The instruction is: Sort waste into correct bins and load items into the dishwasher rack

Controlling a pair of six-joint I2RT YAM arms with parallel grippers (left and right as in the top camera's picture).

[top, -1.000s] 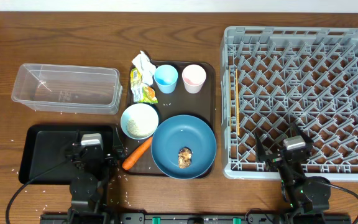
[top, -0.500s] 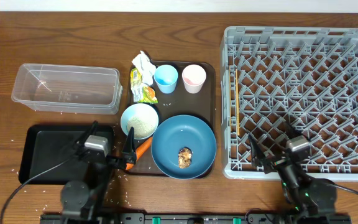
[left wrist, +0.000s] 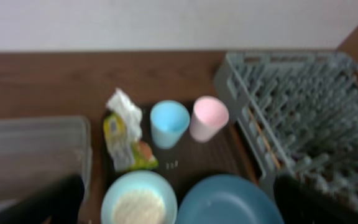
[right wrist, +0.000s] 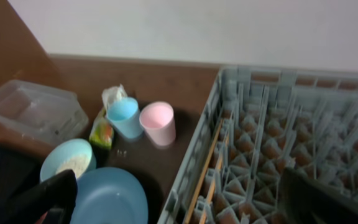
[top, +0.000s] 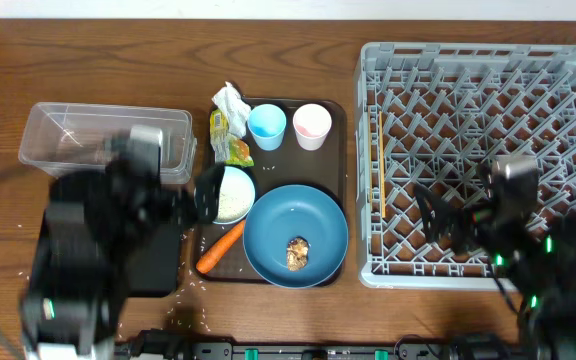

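I will next move my left gripper away from my base, past the bowl of rice and down to the light-blue cup's rim (top: 252,122) (left wrist: 153,117).
On the brown serving tray lie crumpled white paper (top: 230,100), a yellow-green wrapper (top: 231,142), a light-blue cup (top: 267,125), a pink cup (top: 311,126), a bowl of rice (top: 230,195) and an orange carrot (top: 220,248). A blue plate (top: 296,235) carries a brown lump (top: 297,253). My left gripper (top: 186,200) hangs open above the black tray (top: 163,272), just left of the bowl. In the left wrist view its fingers (left wrist: 33,199) stand wide with nothing between them. My right gripper (top: 441,218) is open and empty over the grey rack (top: 483,110).
The clear box (top: 78,135) stands at the back left, partly behind my blurred left arm. Two wooden sticks (top: 379,165) lie in the rack's left lane. The serving tray (top: 336,165) sits between the bins and the rack. Loose rice grains (top: 193,285) dot the table.
Both arms have lifted from the front edge and swung toward the back. The left now covers most of the black tray; the right reaches over the rack. Both grippers stayed open.
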